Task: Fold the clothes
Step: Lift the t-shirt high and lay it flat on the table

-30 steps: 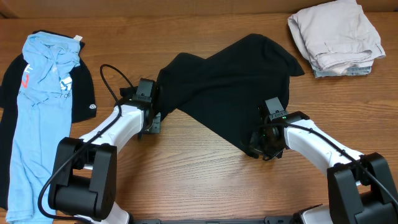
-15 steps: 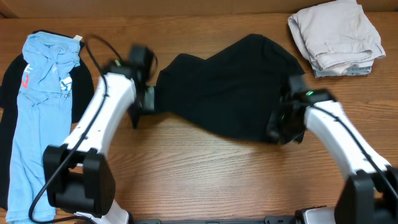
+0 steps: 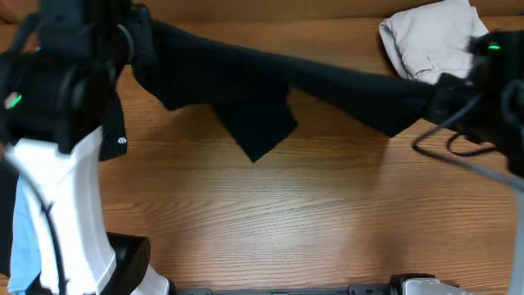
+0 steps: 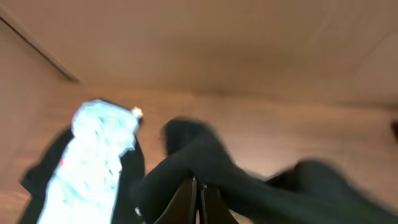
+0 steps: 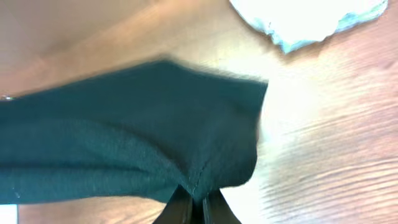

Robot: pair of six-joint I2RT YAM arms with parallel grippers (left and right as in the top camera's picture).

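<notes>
The right gripper swings outward next, then lowers to release the T-shirt's end on the bare tabletop there, since the wood beside the beige garments is clear.
The black T-shirt [image 3: 270,82] hangs stretched in the air between my two raised grippers, with one part drooping toward the table in the middle. My left gripper [image 3: 141,45] holds its left end, high at the back left. In the left wrist view the jaws [image 4: 199,194] are shut on the black T-shirt [image 4: 249,180]. My right gripper [image 3: 438,97] holds the right end. In the right wrist view the jaws [image 5: 196,200] are shut on a pinch of the T-shirt [image 5: 124,130].
The folded beige garments [image 3: 434,41] lie at the back right, also in the right wrist view [image 5: 311,15]. At the left, the light blue tee [image 4: 99,149] lies over the black logo tee [image 3: 115,135], mostly hidden overhead by my left arm [image 3: 65,164].
Both arms rose from the table and moved apart toward the back, lifting the black T-shirt off the table and pulling it taut between them.
</notes>
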